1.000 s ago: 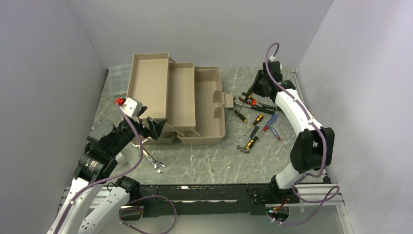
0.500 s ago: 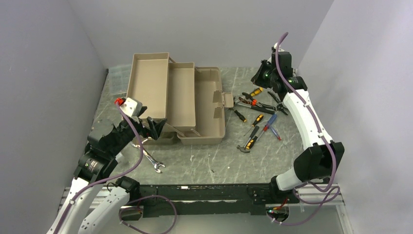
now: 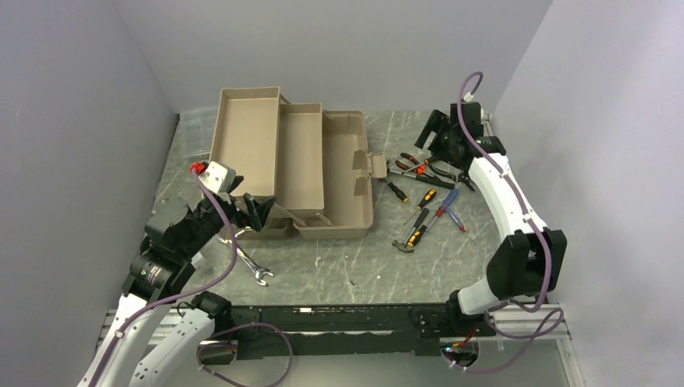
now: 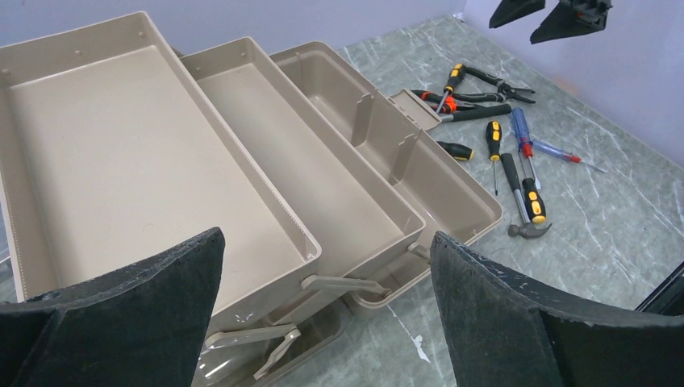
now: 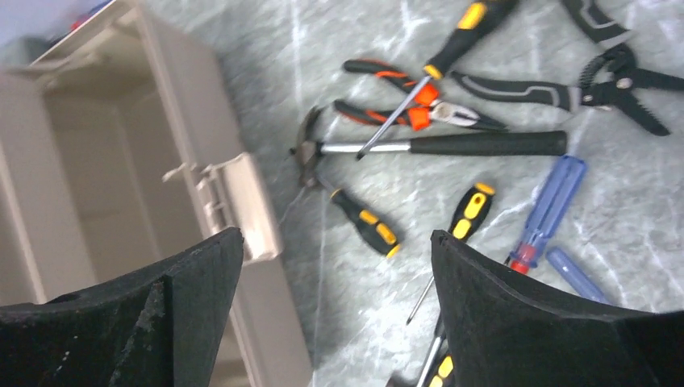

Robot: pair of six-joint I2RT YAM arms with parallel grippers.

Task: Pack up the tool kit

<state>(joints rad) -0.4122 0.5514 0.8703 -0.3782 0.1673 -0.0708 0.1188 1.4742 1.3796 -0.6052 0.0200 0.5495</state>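
The right gripper moves outward next, then turns in line and lowers onto that handle. The black-yellow screwdriver's handle slants outward across the orange pliers.
The tan tool kit box lies open in the top view, its two fold-out trays stepped up to the left and bare inside. My left gripper is open and holds nothing, hovering by the near end of the box above its tray hinges. My right gripper hangs open and holds nothing, above the table between the box latch and the loose tools. Below it lie a black-handled hammer, orange pliers, black-yellow screwdrivers and a blue screwdriver. A steel wrench lies near the left arm.
A small black-handled hammer lies nearest the front among the tools. Black pliers sit at the far side of the pile. A clear organiser rests at the back left. Grey walls close in on three sides.
My right gripper lifted off the tool pile, swung toward the back wall, then came a little down and opened its jaws. The left arm has stayed still.
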